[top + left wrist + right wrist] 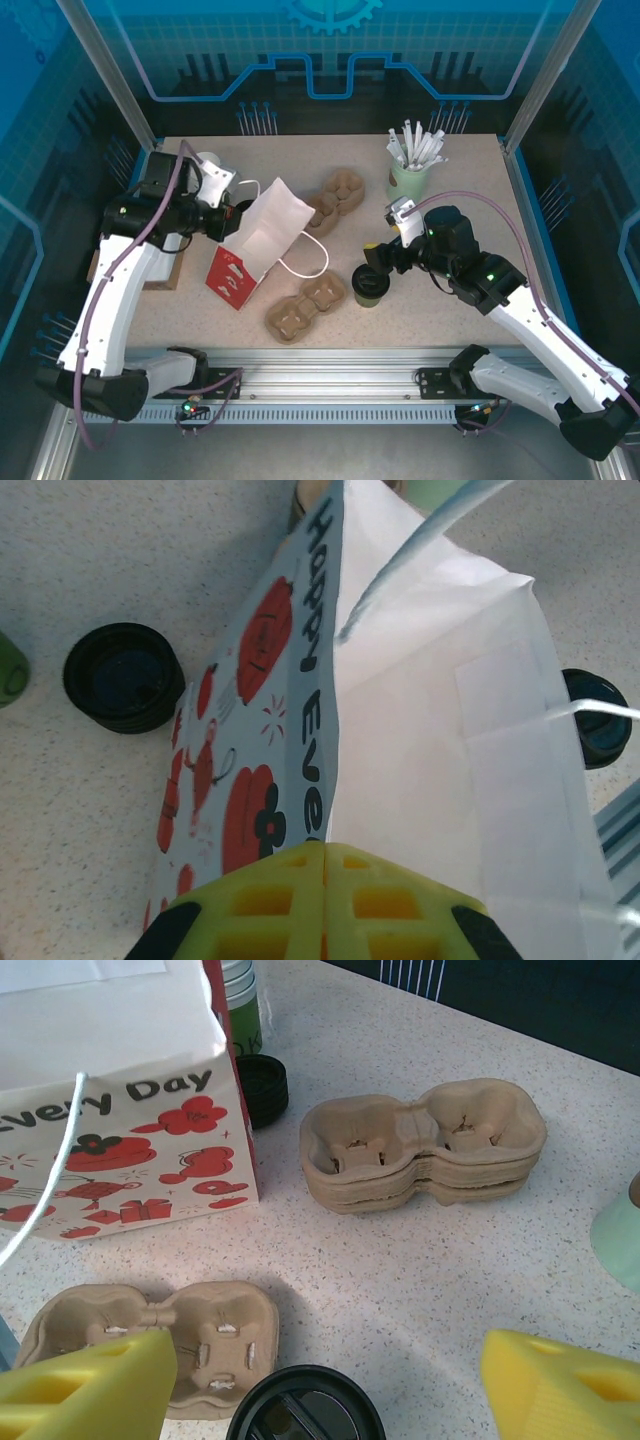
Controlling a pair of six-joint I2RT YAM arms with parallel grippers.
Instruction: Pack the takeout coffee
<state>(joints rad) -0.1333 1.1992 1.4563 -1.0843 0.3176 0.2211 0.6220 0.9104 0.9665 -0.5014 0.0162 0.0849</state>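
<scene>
Bare tabletop by the carrier stack lies across the bag and below my left gripper. So my left gripper eases the bag's rim down toward that stack next and releases it.
The takeout coffee is a small olive cup with a black lid, standing right of the red-and-white bag. My right gripper hovers just above it, open. In the right wrist view the black lid sits low between the two spread yellow fingers of the right gripper, with a gap on either side. My left gripper is shut on the bag's top rim. In the left wrist view the yellow fingers of the left gripper pinch the edge of the bag and hold the bag up.
A single cardboard cup carrier lies in front of the bag, and a stack of carriers lies behind it. A mint cup of white sticks stands at the back right. Black lids and a green cup stand behind the bag.
</scene>
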